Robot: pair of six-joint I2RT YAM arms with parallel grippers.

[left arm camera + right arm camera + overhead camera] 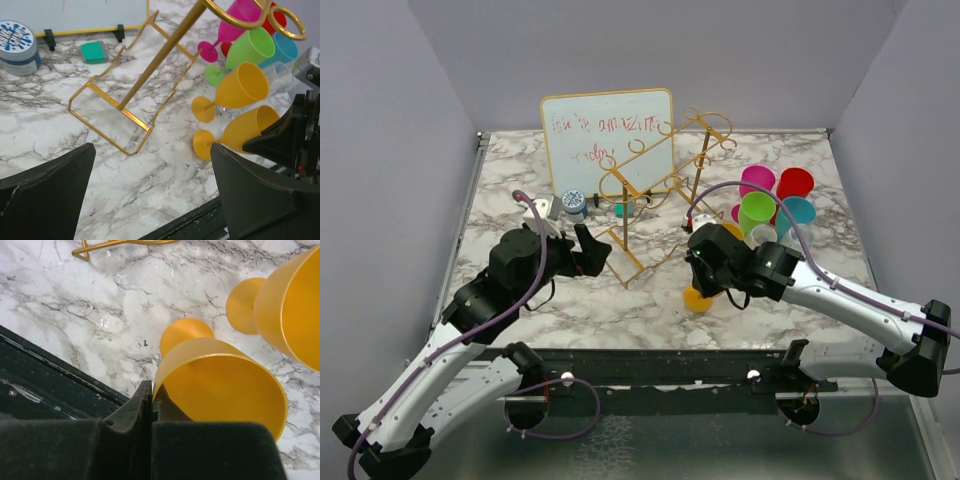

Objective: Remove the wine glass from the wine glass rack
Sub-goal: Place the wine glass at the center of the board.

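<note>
My right gripper needs to go down next, set the foot of the held glass on the clear marble [698, 301] below, beside the second orange glass, and let go of the held glass's rim.
The gold wire wine glass rack [660, 165] stands mid-table in front of the whiteboard; its base and post show in the left wrist view [165, 47]. I see no glass hanging on its rails. My right gripper [712, 265] is shut on the rim of an orange wine glass [220, 375], tilted, with its foot low over the marble near the front edge [697, 298]. It also shows in the left wrist view [245, 131]. A second orange glass [290, 305] stands beside it. My left gripper [592, 250] is open and empty, left of the rack's base [152, 185].
A whiteboard [608, 135] stands at the back. Pink, red, green and blue glasses [770, 200] cluster at the right. A round blue-white tin [574, 203] and a teal block [94, 52] lie by the whiteboard. The table's dark front edge [60, 375] is close to the held glass.
</note>
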